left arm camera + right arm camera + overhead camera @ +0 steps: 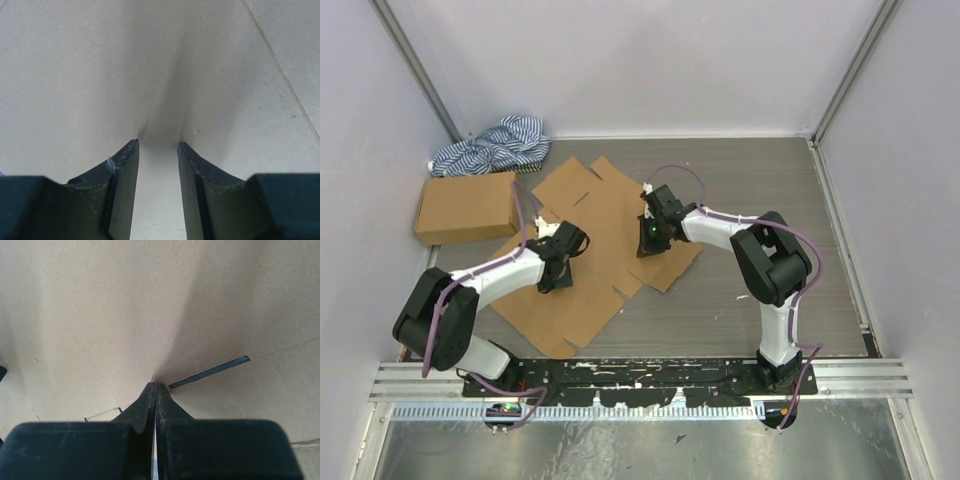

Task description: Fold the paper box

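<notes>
The cardboard blank lies crooked, so my right gripper will next slide outward and to the right in the top view, with its fingers on the cardboard beside the slit, and then let go of the cardboard.
The paper box (603, 205) lies as a flat brown cardboard blank with flaps across the middle of the table. My left gripper (554, 280) points down onto its left part. In the left wrist view its fingers (125, 165) stand apart, tips against the cardboard (75, 75), with bare board showing in the gap around the left gripper's (158, 146) midpoint. My right gripper (648, 244) is down on the blank's right part. In the right wrist view the right gripper (156, 385) is shut, its tips touching the cardboard (90, 305) just left of a narrow slit (210, 372).
A ready-made brown cardboard box (466, 206) sits at the left, beside the blank. A blue-white striped cloth (492, 146) is bunched behind it in the back left corner. Walls close off the left, back and right sides.
</notes>
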Motion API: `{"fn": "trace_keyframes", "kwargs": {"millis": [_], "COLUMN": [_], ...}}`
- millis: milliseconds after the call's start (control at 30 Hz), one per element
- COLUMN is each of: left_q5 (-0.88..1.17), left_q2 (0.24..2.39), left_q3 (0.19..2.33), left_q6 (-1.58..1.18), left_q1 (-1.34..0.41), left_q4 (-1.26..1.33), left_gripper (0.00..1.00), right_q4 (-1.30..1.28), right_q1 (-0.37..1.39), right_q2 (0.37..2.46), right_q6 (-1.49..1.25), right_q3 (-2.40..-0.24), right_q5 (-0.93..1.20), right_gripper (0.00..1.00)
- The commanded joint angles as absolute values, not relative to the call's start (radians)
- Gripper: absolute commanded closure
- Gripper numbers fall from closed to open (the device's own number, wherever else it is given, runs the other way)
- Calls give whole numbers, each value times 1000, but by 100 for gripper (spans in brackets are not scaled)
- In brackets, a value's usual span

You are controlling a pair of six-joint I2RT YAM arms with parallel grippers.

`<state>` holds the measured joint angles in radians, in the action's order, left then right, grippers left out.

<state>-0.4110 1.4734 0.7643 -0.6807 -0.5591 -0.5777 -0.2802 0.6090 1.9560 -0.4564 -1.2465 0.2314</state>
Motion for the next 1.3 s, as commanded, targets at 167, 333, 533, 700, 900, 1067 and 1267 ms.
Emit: {"fn": "trace_keyframes", "kwargs": {"millis": [167,333,533,700,900,1067,1267], "left_q5": [-234,-209,-169,-243,-447,-536,-304], "left_q2": [1541,1637,1762,1788,1600,1385,1143], "left_q3": [729,786,957,1067,1093,1041,811], "left_q6": [-813,-868,-881,-863,-835,-796,-732], "left_q1": [-675,-829,-999,-1016,-1012,-964,-600], "left_q4": [-481,-445,-404,-515,-660,-697,-519], "left_gripper": [59,62,60,56,39,25,13], "right_q4": [-333,-375,-402,-409,-407,-352,-248], "right_q1": [544,483,425,410,407,377,263], "right_q2": [2058,2113,2137,2076,1940,1797,1722], "right_q6": [-488,-456,-433,-414,-397,-423,-459], "right_q3": [-1377,-1472,-1531,-1524,-1478,-1386,-1204], "right_q5": [179,195,206,201,179,253,418], "right_gripper": [99,99,99,97,84,45,0]}}
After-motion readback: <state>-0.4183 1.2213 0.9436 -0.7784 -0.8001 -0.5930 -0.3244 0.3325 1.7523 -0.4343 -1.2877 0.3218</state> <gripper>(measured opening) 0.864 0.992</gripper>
